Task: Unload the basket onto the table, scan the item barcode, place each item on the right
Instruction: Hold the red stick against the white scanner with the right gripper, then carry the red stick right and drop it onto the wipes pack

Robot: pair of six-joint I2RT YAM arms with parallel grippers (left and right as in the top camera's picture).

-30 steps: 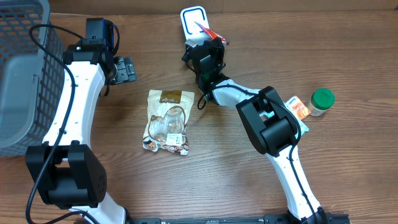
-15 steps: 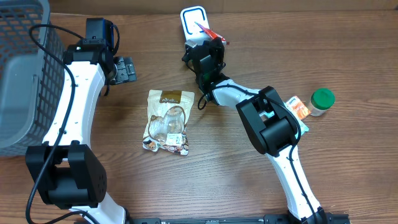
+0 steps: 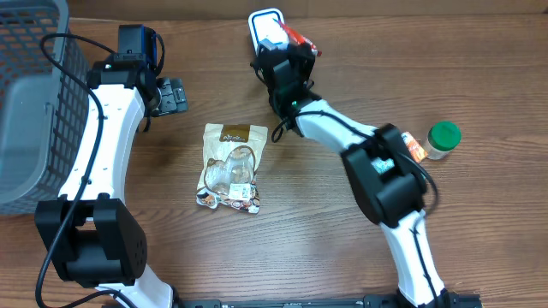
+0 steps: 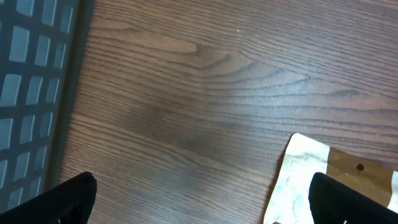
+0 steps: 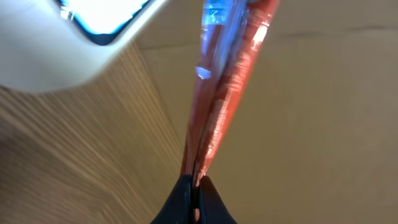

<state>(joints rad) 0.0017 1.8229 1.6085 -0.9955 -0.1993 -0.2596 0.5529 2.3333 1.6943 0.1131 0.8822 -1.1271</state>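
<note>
The robot's right gripper will next bring the red packet back from the scanner to over the teal packet, toward the packets grouped beside the green-lidded jar.
My right gripper (image 3: 288, 47) is shut on a thin red packet (image 3: 299, 38), the item, held edge-on beside the white scanner (image 3: 264, 24) at the table's far edge. In the right wrist view the red packet (image 5: 227, 81) rises from the pinched fingertips of that gripper (image 5: 196, 186), with the blue-rimmed scanner (image 5: 74, 43) at upper left. No barcode shows. My left gripper (image 3: 173, 96) hangs open over bare wood at the left, nothing between its fingers (image 4: 62, 199).
A grey mesh basket (image 3: 26, 103) stands at the far left, its wall (image 4: 31, 93) beside my left gripper. A clear snack bag (image 3: 229, 167) lies mid-table, its corner (image 4: 305, 171) near my left gripper's right finger. A green-lidded jar (image 3: 443, 139) and an orange packet (image 3: 414, 149) sit at the right.
The right arm has swung, its elbow moving right, and the red packet has shifted slightly up and right beside the scanner. The left arm has not moved.
</note>
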